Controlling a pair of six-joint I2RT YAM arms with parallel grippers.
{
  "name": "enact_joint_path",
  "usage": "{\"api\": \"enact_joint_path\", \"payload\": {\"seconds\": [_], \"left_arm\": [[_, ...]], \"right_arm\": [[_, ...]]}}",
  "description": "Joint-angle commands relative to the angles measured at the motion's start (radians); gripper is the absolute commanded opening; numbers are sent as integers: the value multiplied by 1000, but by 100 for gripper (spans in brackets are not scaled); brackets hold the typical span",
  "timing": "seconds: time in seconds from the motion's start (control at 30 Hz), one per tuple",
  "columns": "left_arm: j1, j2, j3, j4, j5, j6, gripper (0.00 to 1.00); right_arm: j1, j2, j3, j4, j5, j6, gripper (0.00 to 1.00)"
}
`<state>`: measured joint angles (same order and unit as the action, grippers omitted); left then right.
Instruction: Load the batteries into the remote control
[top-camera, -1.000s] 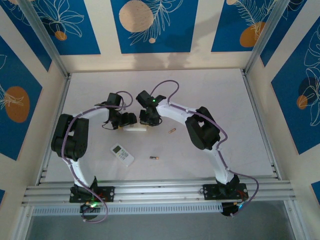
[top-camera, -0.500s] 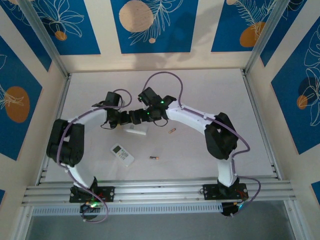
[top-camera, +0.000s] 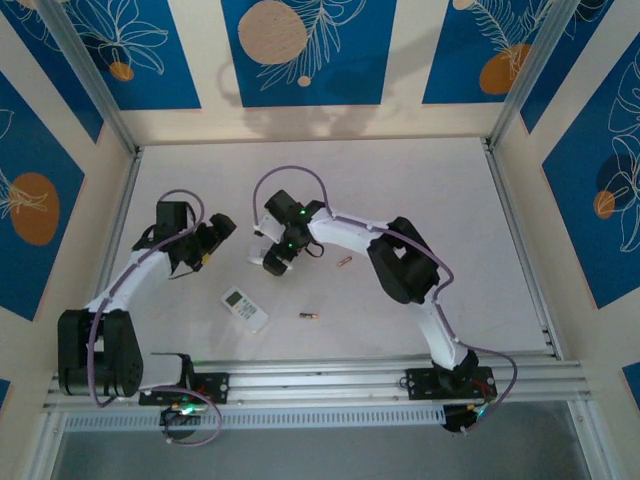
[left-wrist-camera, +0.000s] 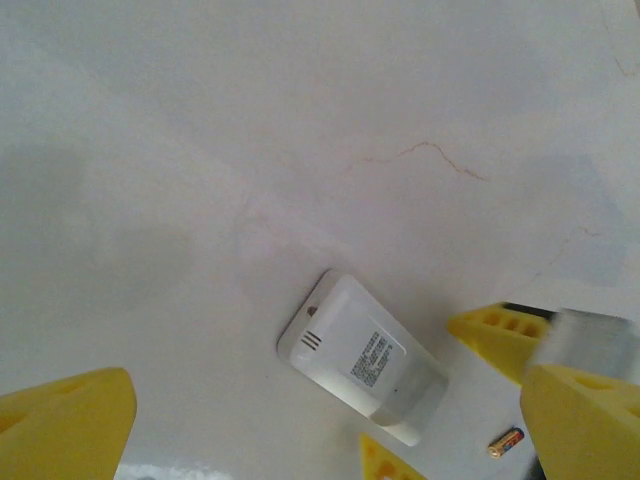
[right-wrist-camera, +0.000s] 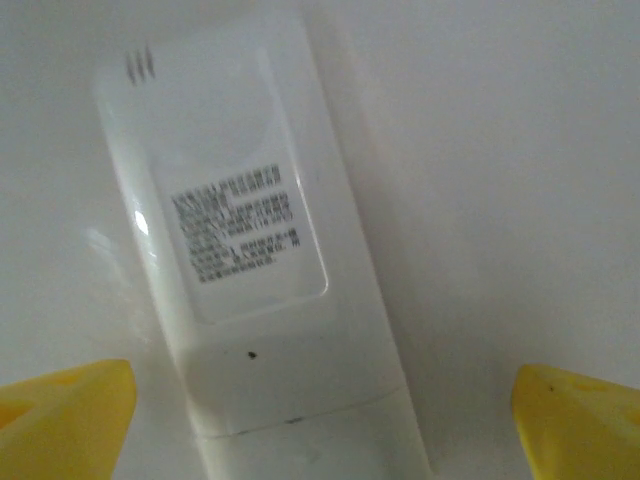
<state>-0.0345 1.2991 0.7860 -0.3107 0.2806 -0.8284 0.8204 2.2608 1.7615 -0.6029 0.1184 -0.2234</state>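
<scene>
The left gripper should next move toward the right gripper and close around the vent-slot end of the remote control.
A white remote control (right-wrist-camera: 250, 280) lies back side up on the table, label and vent slots showing, its battery cover seam near the bottom. My right gripper (right-wrist-camera: 320, 400) hovers right over it, open, with a yellow fingertip (right-wrist-camera: 70, 410) on each side and not touching. In the left wrist view the same remote control (left-wrist-camera: 360, 360) lies ahead of my open left gripper (left-wrist-camera: 320, 410), which holds nothing. One battery (left-wrist-camera: 506, 441) lies just past the remote. From above, my left gripper (top-camera: 218, 232) stands apart to the left of my right gripper (top-camera: 276, 260). Batteries lie at mid-table (top-camera: 308, 316) and further right (top-camera: 345, 262).
A second white remote (top-camera: 245, 309) with a small display lies face up nearer the front. The table is walled by aluminium rails (top-camera: 320, 378) at the front and blue patterned panels (top-camera: 300, 50) behind.
Both grippers have opened. My left arm has drawn back to the left, away from the remote. My right gripper has shifted left and down over the remote.
</scene>
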Motion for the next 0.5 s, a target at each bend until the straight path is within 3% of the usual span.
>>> {"api": "enact_joint_path", "payload": {"seconds": [0.0, 0.1, 0.27, 0.47], "left_arm": [[4, -36, -29, -49, -1, -52, 99], [4, -63, -67, -22, -3, -74, 98], [4, -72, -78, -26, 30, -99, 96], [4, -60, -80, 37, 149, -140, 90]], "right_arm": [[11, 23, 65, -79, -34, -77, 94], [25, 55, 71, -90, -10, -82, 90], [29, 69, 93, -102, 24, -44, 66], [-18, -39, 101, -68, -173, 192, 60]]}}
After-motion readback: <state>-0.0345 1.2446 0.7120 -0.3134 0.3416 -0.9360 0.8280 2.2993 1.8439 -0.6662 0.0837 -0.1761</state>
